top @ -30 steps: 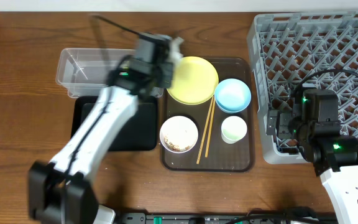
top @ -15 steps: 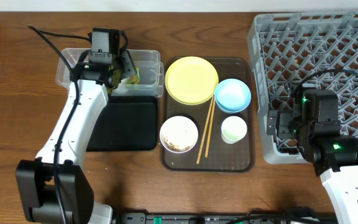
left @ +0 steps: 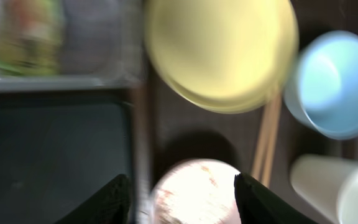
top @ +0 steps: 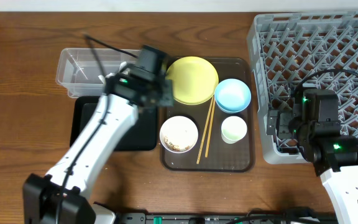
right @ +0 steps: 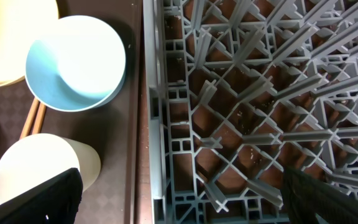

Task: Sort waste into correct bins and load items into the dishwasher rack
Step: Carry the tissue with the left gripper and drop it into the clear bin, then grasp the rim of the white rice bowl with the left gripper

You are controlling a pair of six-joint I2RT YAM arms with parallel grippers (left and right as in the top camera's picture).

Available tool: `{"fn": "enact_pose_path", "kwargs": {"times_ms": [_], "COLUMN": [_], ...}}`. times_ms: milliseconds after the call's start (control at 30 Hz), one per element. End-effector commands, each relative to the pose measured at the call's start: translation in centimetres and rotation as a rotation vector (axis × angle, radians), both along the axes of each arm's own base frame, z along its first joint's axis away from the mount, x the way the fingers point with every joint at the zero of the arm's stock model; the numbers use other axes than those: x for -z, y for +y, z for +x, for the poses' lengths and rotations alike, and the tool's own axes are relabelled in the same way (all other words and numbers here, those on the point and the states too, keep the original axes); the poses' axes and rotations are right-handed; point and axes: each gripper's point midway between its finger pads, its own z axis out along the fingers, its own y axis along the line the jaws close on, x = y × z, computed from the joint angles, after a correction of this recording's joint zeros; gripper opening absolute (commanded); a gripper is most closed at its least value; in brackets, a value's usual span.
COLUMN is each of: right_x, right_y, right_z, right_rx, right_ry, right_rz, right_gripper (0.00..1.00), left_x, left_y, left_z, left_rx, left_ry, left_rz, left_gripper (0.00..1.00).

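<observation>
My left gripper should next move toward the chopsticks [top: 207, 130] and go down onto the white bowl's rim on their side, because the bare tray there leaves room for a finger.
My left gripper [top: 160, 93] [left: 182, 205] is open and empty, blurred in motion above the left rim of the white bowl [top: 179, 134] [left: 194, 193], which holds brownish scraps. The yellow plate [top: 194, 79] [left: 222, 53], light blue bowl [top: 233, 94] [right: 73, 62], pale cup [top: 234, 129] [right: 36, 168] and chopsticks [top: 207, 130] [left: 266, 143] lie on the brown tray [top: 241, 163]. A green-and-orange wrapper [left: 27, 37] lies in the clear tub [top: 79, 68]. The black tray [top: 114, 130] sits beside it. My right gripper [top: 278, 127] [right: 185, 205] hangs open over the near left edge of the dishwasher rack [top: 322, 56] [right: 260, 93].
The brown tray lies between the two bins and the grey rack. The rack's upright pegs stand right under the right gripper. Bare wooden table shows at the far left and along the front edge.
The left gripper opened over the clear tub, where the wrapper now lies, then swung right to the brown tray's left side. The right arm has not moved.
</observation>
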Motion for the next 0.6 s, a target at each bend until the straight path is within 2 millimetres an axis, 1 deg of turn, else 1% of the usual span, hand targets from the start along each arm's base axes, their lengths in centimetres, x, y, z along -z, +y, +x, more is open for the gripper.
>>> {"fn": "enact_pose_path", "kwargs": {"times_ms": [0, 133, 267, 400, 533, 567], "right_x": [-0.9, -0.9, -0.9, -0.8, -0.8, -0.8], "right_y": [-0.6, -0.6, -0.6, -0.6, -0.6, -0.6], "right_z": [0.3, 0.3, 0.3, 0.3, 0.3, 0.2], "right_rx": [0.016, 0.016, 0.016, 0.016, 0.015, 0.015], "right_ry": [-0.022, -0.02, -0.02, -0.018, -0.017, -0.016], "right_rz": [-0.01, -0.01, -0.01, -0.01, -0.009, -0.009], "right_gripper": [0.99, 0.99, 0.99, 0.99, 0.99, 0.99], "left_x": [2.5, 5.1, 7.9, 10.9, 13.0, 13.4], "left_y": [-2.7, -5.4, -7.4, -8.5, -9.0, -9.0], "left_z": [-2.3, -4.8, -6.1, -7.2, -7.6, -7.8], "left_rx": [0.047, 0.063, 0.104, 0.133, 0.148, 0.149], "left_ry": [0.08, 0.159, 0.216, 0.275, 0.306, 0.315], "left_rz": [0.011, 0.031, 0.068, 0.114, 0.142, 0.149], "left_gripper": [0.54, 0.52, 0.52, 0.51, 0.42, 0.38]}}
